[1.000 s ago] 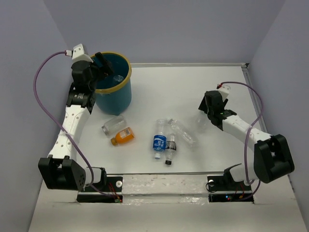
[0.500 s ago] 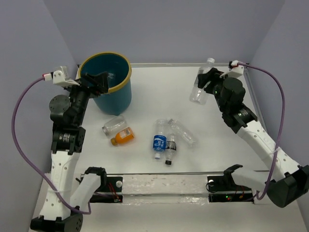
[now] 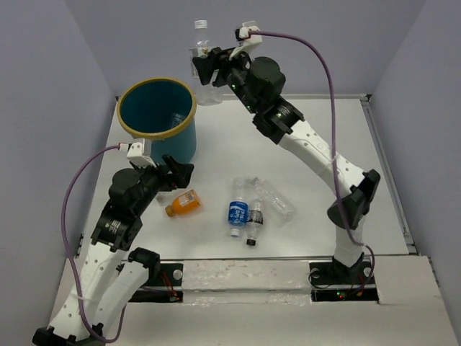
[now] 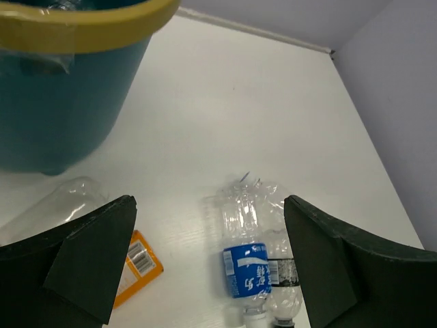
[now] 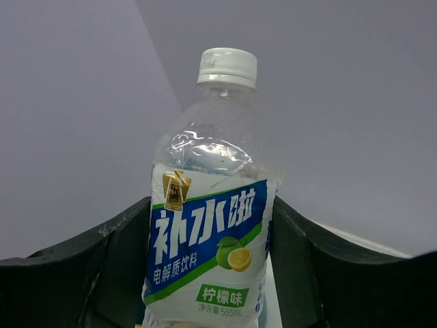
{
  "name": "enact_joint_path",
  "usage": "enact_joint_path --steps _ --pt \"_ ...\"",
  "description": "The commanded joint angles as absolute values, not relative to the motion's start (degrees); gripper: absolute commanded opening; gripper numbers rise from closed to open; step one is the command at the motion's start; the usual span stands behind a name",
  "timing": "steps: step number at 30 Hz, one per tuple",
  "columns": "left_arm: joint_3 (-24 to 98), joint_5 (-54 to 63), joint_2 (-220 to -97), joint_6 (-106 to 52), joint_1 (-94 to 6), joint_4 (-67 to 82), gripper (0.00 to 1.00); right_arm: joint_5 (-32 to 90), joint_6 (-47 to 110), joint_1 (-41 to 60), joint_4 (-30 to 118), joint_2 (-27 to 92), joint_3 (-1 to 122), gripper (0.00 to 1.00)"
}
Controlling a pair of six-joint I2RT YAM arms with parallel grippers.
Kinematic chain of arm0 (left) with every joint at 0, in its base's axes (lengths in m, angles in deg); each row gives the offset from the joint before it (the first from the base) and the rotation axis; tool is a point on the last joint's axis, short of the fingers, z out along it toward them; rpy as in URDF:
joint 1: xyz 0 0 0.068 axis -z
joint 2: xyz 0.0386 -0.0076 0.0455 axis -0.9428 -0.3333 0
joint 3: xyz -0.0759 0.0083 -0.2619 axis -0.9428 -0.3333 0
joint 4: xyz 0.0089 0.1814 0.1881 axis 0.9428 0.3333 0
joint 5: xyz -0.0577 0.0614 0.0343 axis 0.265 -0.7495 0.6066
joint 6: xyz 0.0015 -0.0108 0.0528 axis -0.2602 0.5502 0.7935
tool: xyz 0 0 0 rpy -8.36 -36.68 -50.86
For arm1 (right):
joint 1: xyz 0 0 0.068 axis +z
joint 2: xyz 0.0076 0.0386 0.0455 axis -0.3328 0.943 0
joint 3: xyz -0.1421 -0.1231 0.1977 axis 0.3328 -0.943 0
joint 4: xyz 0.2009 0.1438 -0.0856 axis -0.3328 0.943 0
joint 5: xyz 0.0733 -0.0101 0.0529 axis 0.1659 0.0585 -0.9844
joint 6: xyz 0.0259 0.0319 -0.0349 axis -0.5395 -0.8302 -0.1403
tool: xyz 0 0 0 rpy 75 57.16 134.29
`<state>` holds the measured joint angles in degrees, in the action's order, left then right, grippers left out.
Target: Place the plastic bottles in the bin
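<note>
My right gripper moves to the left in the top view next, then down over the bin's opening (image 3: pixel 156 107) to release the bottle, since the bottle hangs beside the bin's rim.
The teal bin (image 3: pixel 176 140) with a tan rim stands at the back left. My right gripper (image 3: pixel 207 70) is shut on a clear bottle (image 3: pixel 201 56) with a white cap and holds it upright in the air, just right of the bin's rim. In the right wrist view the bottle (image 5: pixel 208 225) has a blue lemon label between my fingers (image 5: pixel 116 266). My left gripper (image 3: pixel 176 176) is open and empty, low in front of the bin. An orange bottle (image 3: pixel 181 204), a blue-label bottle (image 3: pixel 238 211), a dark-label bottle (image 3: pixel 254 216) and a clear bottle (image 3: pixel 272 198) lie on the table.
In the left wrist view the bin's wall (image 4: pixel 61 96) is at upper left. A clear bottle (image 4: pixel 58 205) lies by the left finger, with the orange bottle (image 4: pixel 133 263) beside it and the blue-label bottle (image 4: pixel 249 263) between the jaws' span. Grey walls enclose the table.
My right arm has swung from the far right to the back beside the bin, carrying the bottle higher. My left arm has left the bin's rim and come down in front of it.
</note>
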<state>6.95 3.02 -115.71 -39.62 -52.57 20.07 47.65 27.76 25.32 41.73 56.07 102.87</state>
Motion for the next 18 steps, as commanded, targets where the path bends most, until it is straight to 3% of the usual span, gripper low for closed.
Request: enact_joint_path --steps 1,5,14,16,18 --pt "5.2 1.7 -115.8 -41.4 -48.9 22.2 0.99 43.2 32.2 26.9 39.8 68.1 121.7 0.5" --pt "1.5 3.5 -117.1 -45.7 -46.2 20.1 0.99 39.1 31.8 27.9 37.7 80.0 134.0 0.5" --pt "-2.3 12.4 -124.2 -47.4 -44.1 16.9 0.99 38.0 34.3 30.2 19.7 92.7 137.8 0.49" --pt "-2.3 13.6 -126.6 -46.8 -43.7 16.8 0.99 37.9 34.5 30.2 18.5 94.0 137.0 0.51" --pt "-2.1 13.8 -128.5 -46.5 -43.3 16.6 0.99 35.2 34.8 30.2 18.8 94.4 136.6 0.67"
